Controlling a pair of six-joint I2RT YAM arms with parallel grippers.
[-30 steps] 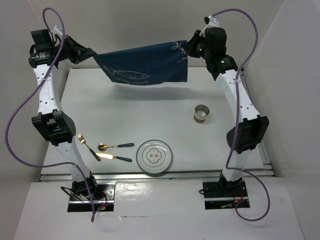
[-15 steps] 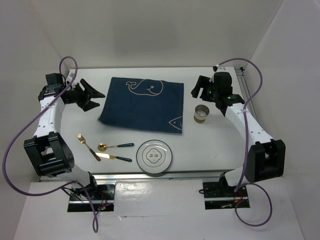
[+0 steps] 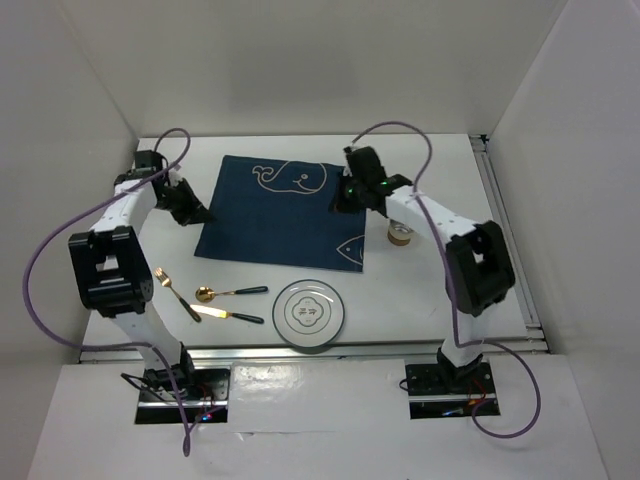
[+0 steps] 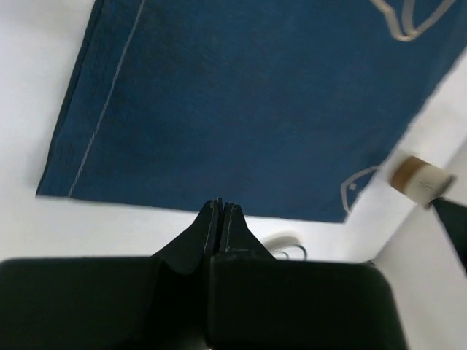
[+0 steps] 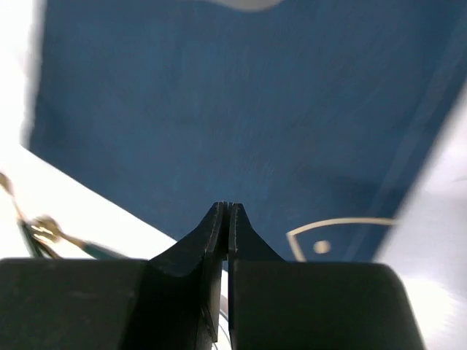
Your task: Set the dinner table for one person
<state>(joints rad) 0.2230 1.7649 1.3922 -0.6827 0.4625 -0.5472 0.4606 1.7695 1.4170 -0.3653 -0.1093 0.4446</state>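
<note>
The spot on the mat [image 3: 285,210] beside the corner fish is below and back from my fingers, so next I will lower my right gripper back onto it, draw back and let go.
The white dinner table [image 3: 430,290] carries a navy blue mat [image 3: 285,210] with white fish drawings, lying flat at the middle back. My left gripper [image 3: 196,213] is shut and empty at the mat's left edge. In the left wrist view its tips [image 4: 221,208] hang over bare table just off the mat's [image 4: 241,95] edge. My right gripper [image 3: 343,200] is shut over the mat's right edge. In the right wrist view its tips [image 5: 228,209] sit above the mat [image 5: 241,109] with no cloth between them.
A round white plate [image 3: 310,313] lies at the front middle. A gold fork [image 3: 176,293], spoon [image 3: 230,293] and knife [image 3: 230,315] lie left of it. A small metal cup [image 3: 401,236] stands right of the mat, partly behind my right arm.
A second ago both grippers held the mat up at the back. It then lay flat with both grippers open beside it. Now both have closed and moved in to its edges.
</note>
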